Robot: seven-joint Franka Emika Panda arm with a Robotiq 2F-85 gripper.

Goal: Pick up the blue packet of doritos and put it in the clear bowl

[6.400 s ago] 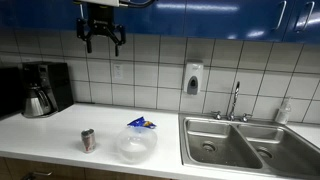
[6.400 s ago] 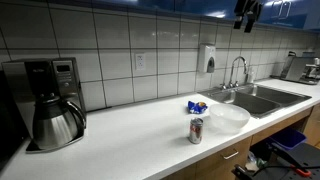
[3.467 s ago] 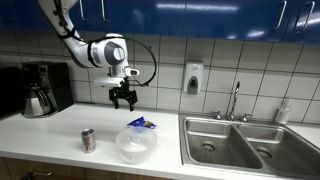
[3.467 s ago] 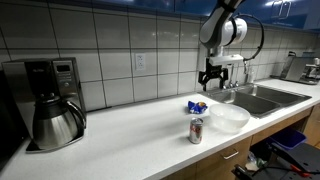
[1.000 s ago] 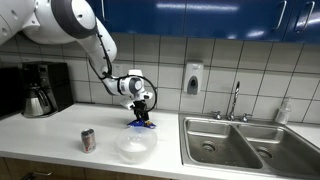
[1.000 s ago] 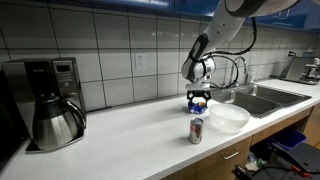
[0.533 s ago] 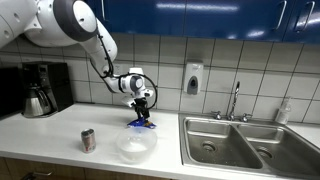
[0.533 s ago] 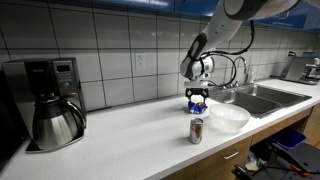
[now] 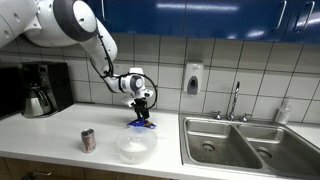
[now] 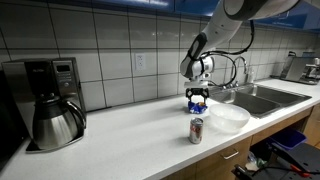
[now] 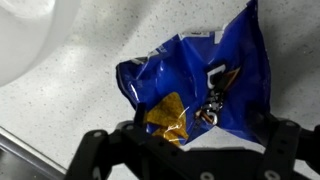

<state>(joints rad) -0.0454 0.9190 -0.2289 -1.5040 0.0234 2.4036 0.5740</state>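
My gripper should stay low in place next and draw its two fingers together across the packet's middle [image 9: 142, 124] [image 11: 205, 102], since the packet lies right below it, between them.
The blue packet of doritos [image 9: 141, 124] lies on the white counter just behind the clear bowl [image 9: 136, 146]; both also show in an exterior view, the packet [image 10: 197, 106] and the bowl [image 10: 229, 118]. My gripper [image 9: 142, 112] [image 10: 197, 98] points down right over the packet. In the wrist view the packet [image 11: 200, 85] fills the middle, and my gripper [image 11: 190, 134] is open, with one dark finger on each side of the bag. The bowl's rim [image 11: 20, 40] shows at the top left. The bowl holds nothing.
A small silver-and-red can [image 9: 88, 140] [image 10: 196, 130] stands beside the bowl. A coffee maker with a steel jug [image 9: 40, 90] [image 10: 50, 100] is at the counter's far end. Steel sink basins [image 9: 240, 145] [image 10: 265, 97] with a faucet lie on the other side.
Over several seconds the arm came down from near the cabinets to the packet. In the last second it has barely moved; the packet and bowl stay put.
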